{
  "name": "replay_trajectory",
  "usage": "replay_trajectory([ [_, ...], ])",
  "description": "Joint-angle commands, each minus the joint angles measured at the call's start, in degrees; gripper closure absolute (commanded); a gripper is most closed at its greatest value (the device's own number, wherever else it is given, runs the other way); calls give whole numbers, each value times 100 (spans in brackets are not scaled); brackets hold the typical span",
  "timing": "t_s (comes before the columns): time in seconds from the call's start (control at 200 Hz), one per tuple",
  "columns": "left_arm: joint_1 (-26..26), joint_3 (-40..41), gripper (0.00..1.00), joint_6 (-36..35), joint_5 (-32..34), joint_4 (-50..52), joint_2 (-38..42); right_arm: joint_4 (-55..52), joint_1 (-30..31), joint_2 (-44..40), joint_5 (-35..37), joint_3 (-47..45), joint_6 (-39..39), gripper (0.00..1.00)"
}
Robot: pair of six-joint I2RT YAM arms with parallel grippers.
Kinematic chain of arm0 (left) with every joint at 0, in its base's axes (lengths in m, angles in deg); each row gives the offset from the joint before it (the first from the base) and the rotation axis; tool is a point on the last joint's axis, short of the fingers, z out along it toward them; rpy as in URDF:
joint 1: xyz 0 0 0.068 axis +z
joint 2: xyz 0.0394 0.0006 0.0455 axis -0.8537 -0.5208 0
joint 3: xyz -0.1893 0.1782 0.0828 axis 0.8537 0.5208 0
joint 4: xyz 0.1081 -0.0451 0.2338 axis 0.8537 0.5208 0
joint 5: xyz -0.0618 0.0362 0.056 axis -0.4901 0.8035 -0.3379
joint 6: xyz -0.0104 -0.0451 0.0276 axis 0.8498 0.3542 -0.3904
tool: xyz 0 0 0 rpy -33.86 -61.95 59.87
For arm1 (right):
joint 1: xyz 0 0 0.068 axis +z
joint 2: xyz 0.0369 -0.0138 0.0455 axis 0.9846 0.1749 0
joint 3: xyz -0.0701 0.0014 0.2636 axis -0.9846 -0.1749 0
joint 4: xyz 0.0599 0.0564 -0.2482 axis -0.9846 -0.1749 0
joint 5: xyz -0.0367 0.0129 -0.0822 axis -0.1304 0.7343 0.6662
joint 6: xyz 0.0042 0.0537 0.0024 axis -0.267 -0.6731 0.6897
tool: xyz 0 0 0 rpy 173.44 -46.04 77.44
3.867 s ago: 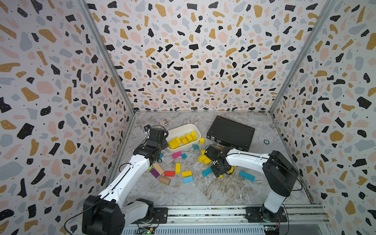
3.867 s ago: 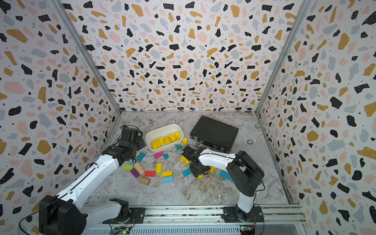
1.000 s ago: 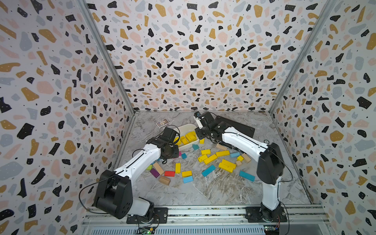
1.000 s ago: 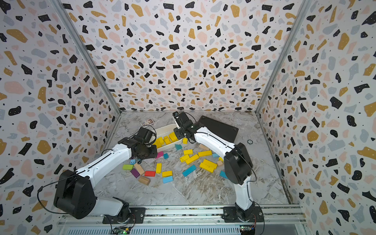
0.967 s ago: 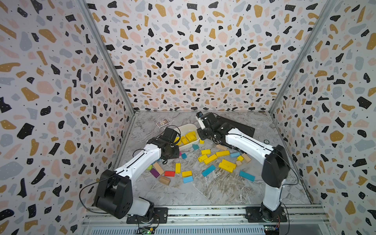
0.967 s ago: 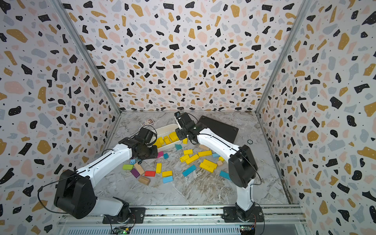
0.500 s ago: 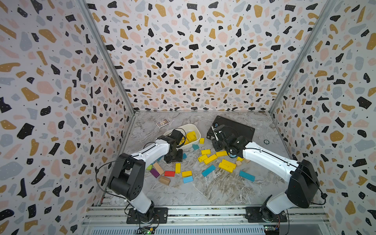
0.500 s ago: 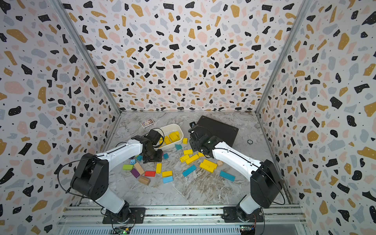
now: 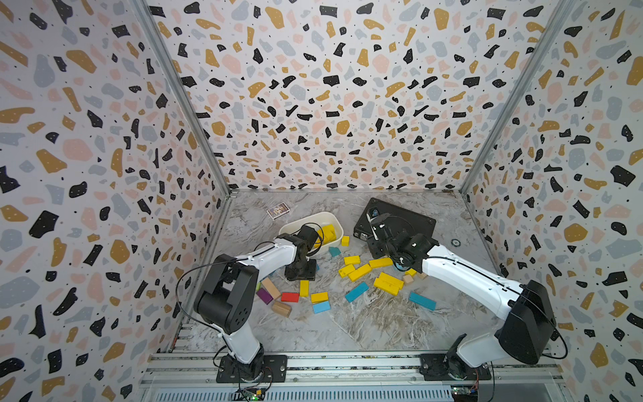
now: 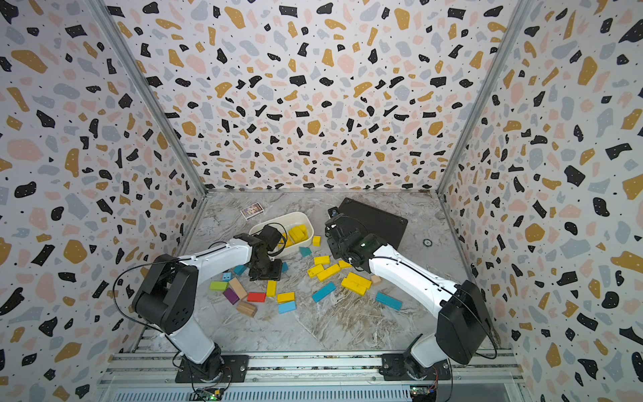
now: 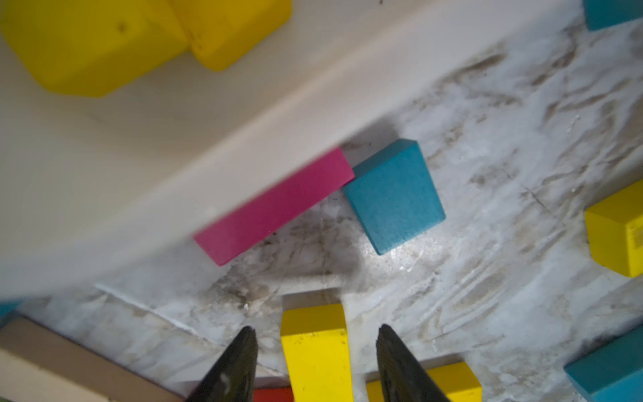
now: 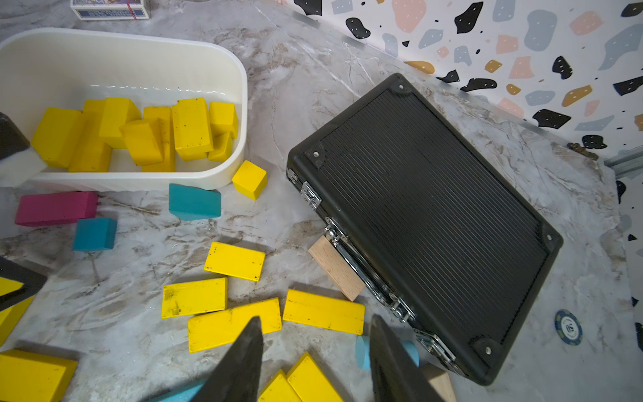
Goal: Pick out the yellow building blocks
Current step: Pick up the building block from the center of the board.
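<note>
I need to move my left gripper down and back next, onto the yellow bar's far end (image 9: 304, 284) (image 11: 315, 335). It is below and nearer my base, and my open fingers are on either side of it.
Several yellow building blocks (image 12: 139, 132) lie in the white tray (image 9: 327, 217). More lie loose on the marble floor: bars (image 9: 358, 272) (image 9: 388, 283) near the middle and a cube (image 9: 344, 240) beside the tray. My left gripper (image 11: 315, 334) is low over the floor, open. An upright-lying yellow bar (image 11: 315, 344) sits between its fingers with a gap on each side. My right gripper (image 12: 315, 320) hangs open over a cluster of yellow bars (image 12: 323, 315) next to the case, holding nothing.
A black case (image 9: 400, 219) lies at the back right, a tan block (image 12: 335, 268) against its latch. A pink bar (image 11: 275, 209) and a teal cube (image 11: 393, 195) lie against the tray wall. Teal (image 9: 356, 291), red (image 9: 290, 297), purple and tan blocks lie toward the front. A card box (image 9: 278, 211) is behind the tray.
The right arm has pulled back from beside the tray to the loose yellow bars by the case. The left gripper has come down from the tray edge to the floor and opened wider.
</note>
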Motion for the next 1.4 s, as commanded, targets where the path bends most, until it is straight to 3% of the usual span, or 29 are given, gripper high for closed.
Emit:
replay_trajectory([
  [0.0,-18,43,46,-13,64,-40,-127,-105,26,-165,177,-17,-77,49],
  [0.526,-18,8,55,16,91,-68,-461,-130,26,-219,381,-255,-336,49],
  [0.921,-302,420,45,-71,466,-281,508,-111,26,-288,388,-397,-368,49],
  [1.397,-343,776,49,77,407,-375,389,-201,26,-409,321,-588,-515,49],
])
